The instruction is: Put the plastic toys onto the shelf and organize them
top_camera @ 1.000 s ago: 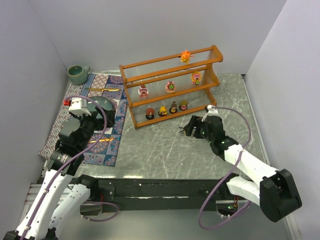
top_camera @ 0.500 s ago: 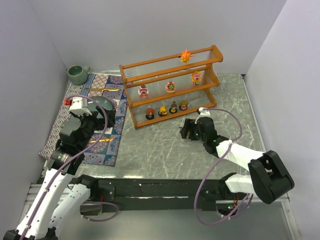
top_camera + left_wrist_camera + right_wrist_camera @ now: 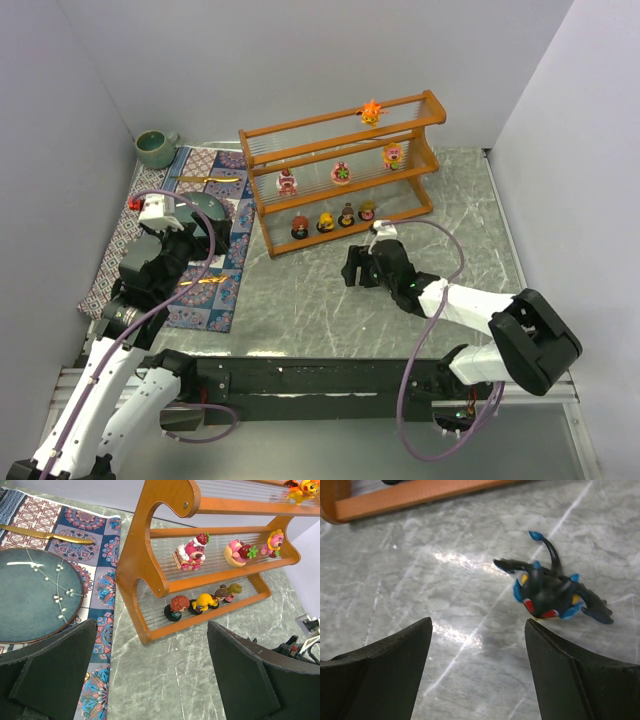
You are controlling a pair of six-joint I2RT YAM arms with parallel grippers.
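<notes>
I will move my left gripper to the right in the top view and down onto the black toy's red-marked head next, because the toy is still off the shelf.
The shelf [image 3: 340, 170] [image 3: 150, 575] stands at the back of the table with plastic toys on all three tiers. An orange toy [image 3: 371, 112] is on top, three pink ones [image 3: 342, 173] [image 3: 190, 554] in the middle, and several small ones on dark bases [image 3: 326, 222] [image 3: 200, 602] at the bottom. A black toy with blue and red marks [image 3: 552, 592] sits upright on the marble. It rests just past the right fingertip of my right gripper [image 3: 479, 625] [image 3: 352, 268], which is open and empty. My left gripper [image 3: 150, 680] [image 3: 212, 232] hangs open over the mat's edge.
A patterned cloth mat [image 3: 195, 255] lies at the left with a blue-grey plate [image 3: 35, 595] and a gold knife [image 3: 45, 534] on it. A green cup [image 3: 157, 148] sits in the back left corner. Walls close in on three sides.
My right gripper has slid left along the table in front of the shelf, staying open. The left arm and the shelf toys have not moved.
</notes>
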